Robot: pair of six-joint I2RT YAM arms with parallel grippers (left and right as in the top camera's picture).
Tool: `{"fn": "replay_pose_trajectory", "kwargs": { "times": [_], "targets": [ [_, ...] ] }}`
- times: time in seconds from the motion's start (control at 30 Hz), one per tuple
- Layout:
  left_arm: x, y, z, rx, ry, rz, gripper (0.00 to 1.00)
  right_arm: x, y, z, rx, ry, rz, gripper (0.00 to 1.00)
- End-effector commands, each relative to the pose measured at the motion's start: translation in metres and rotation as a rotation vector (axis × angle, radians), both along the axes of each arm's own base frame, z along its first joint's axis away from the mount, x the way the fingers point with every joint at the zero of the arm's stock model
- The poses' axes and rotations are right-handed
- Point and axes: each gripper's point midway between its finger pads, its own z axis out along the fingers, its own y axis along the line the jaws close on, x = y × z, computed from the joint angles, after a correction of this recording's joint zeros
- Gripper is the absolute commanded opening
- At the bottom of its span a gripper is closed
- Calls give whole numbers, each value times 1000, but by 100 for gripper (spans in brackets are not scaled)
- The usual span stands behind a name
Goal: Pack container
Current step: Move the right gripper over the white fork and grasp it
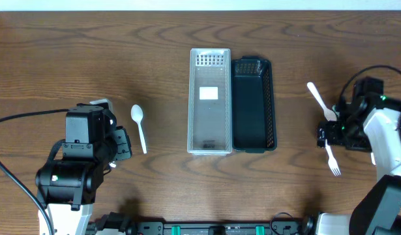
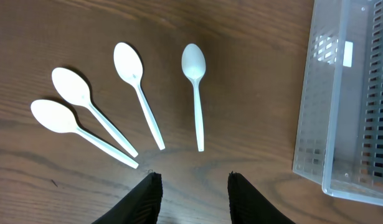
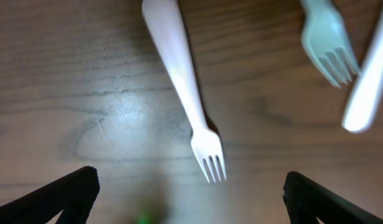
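Observation:
I need to lower my right gripper next and close it across the narrow middle of the fork's handle (image 1: 327, 147) (image 3: 188, 93). The fork lies below it, between its spread fingers.
Several white plastic spoons (image 2: 194, 93) lie fanned out on the wooden table, bowls pointing away from me. My left gripper (image 2: 192, 186) hovers just short of their handle ends, open with nothing between its fingers. From overhead only one spoon (image 1: 139, 127) shows beside the left gripper (image 1: 120, 143). A clear container (image 1: 210, 101) and a black container (image 1: 253, 104) stand side by side in the middle. My right gripper (image 3: 191, 193) stands wide open over a white fork (image 3: 191, 93) with its tines toward me. In the overhead view forks (image 1: 321, 101) lie around the right gripper (image 1: 330, 135).
The clear container's perforated wall (image 2: 340, 106) rises at the right of the left wrist view. A second fork (image 3: 328, 43) and a white handle (image 3: 368, 81) lie to the right of the fork under the right gripper. Another fork (image 1: 332, 160) lies farther back.

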Motion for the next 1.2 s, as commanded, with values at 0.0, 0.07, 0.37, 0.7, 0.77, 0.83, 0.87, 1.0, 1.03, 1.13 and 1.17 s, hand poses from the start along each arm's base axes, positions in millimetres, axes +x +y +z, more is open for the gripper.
{"fn": "replay_pose_trajectory", "kwargs": {
  "times": [0.0, 0.07, 0.37, 0.7, 0.77, 0.83, 0.87, 1.0, 1.03, 1.13, 1.17],
  "targets": [
    [2, 1, 6, 5, -14, -3, 38, -5, 3, -17, 19, 3, 60, 97],
    [1, 1, 5, 5, -14, -3, 38, -4, 3, -24, 14, -11, 69, 94],
    [1, 1, 5, 5, -14, -3, 38, 9, -1, -37, -11, -76, 134, 87],
    [1, 1, 5, 5, -13, -3, 38, 5, 0, -59, 14, -3, 214, 78],
    [1, 1, 5, 5, -13, -3, 38, 5, 0, -64, 20, 10, 214, 78],
    [1, 0, 5, 5, -13, -3, 38, 4, 0, -69, 25, 23, 214, 77],
    [1, 1, 5, 5, -13, -3, 38, 3, 1, -72, 28, 30, 212, 77],
    [1, 1, 5, 5, -13, -3, 38, 0, 1, -78, 38, 53, 210, 73],
    [1, 1, 5, 5, -13, -3, 38, 0, 2, -79, 40, 57, 210, 72],
    [1, 1, 5, 5, -13, -3, 38, -2, 2, -81, 44, 65, 210, 62],
    [1, 1, 5, 5, -13, -3, 38, -2, 3, -81, 47, 66, 210, 57]
  ]
}}
